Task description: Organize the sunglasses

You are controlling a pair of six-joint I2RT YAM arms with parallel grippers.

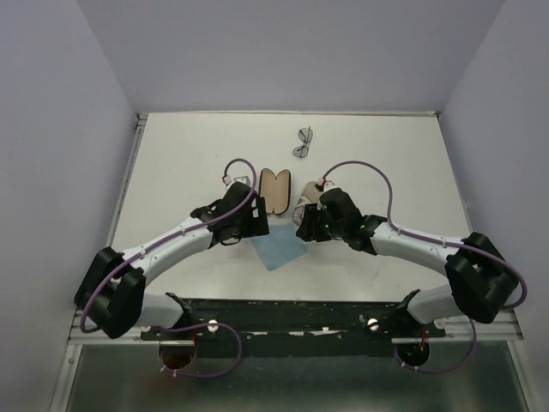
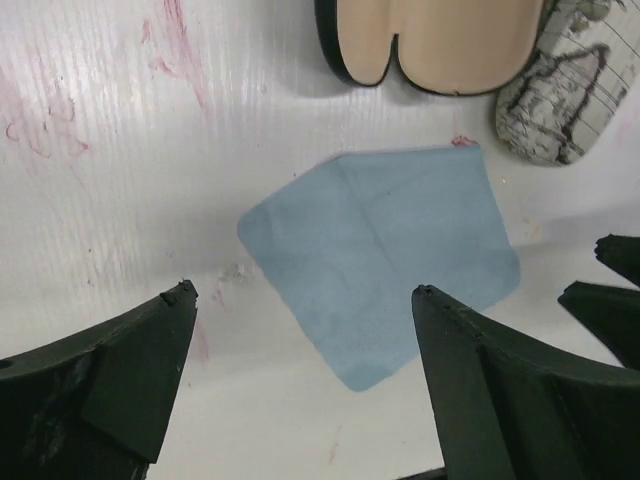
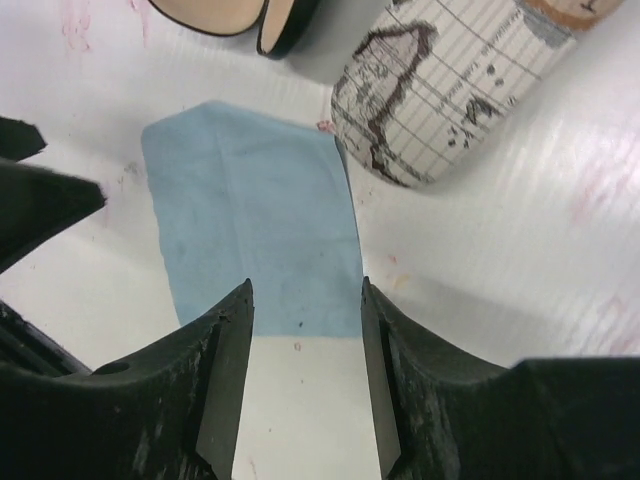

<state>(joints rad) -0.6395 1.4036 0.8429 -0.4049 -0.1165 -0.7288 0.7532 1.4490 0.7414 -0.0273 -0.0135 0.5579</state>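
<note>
I will next move my right gripper's open fingers down and back onto the blue cloth's near corner on the pouch side, which lies uncovered below and back.
One pair of sunglasses (image 1: 302, 142) with a thin dark frame and grey lenses lies at the far middle of the table, well away from both arms. Both grippers hover over a flat blue cloth (image 1: 279, 249). My left gripper (image 1: 249, 225) (image 2: 305, 291) is wide open with nothing between its fingers, above the far left corner of the blue cloth (image 2: 385, 265). My right gripper (image 1: 307, 227) (image 3: 306, 284) is open too, its tips just above the near edge of the blue cloth (image 3: 255, 225), holding nothing.
An open black hard case (image 1: 274, 190) (image 2: 430, 40) (image 3: 240, 15) with tan lining lies just beyond the cloth. A pale printed soft pouch (image 2: 555, 95) (image 3: 450, 90) lies to its right, partly under the right arm. Walls enclose the table on three sides.
</note>
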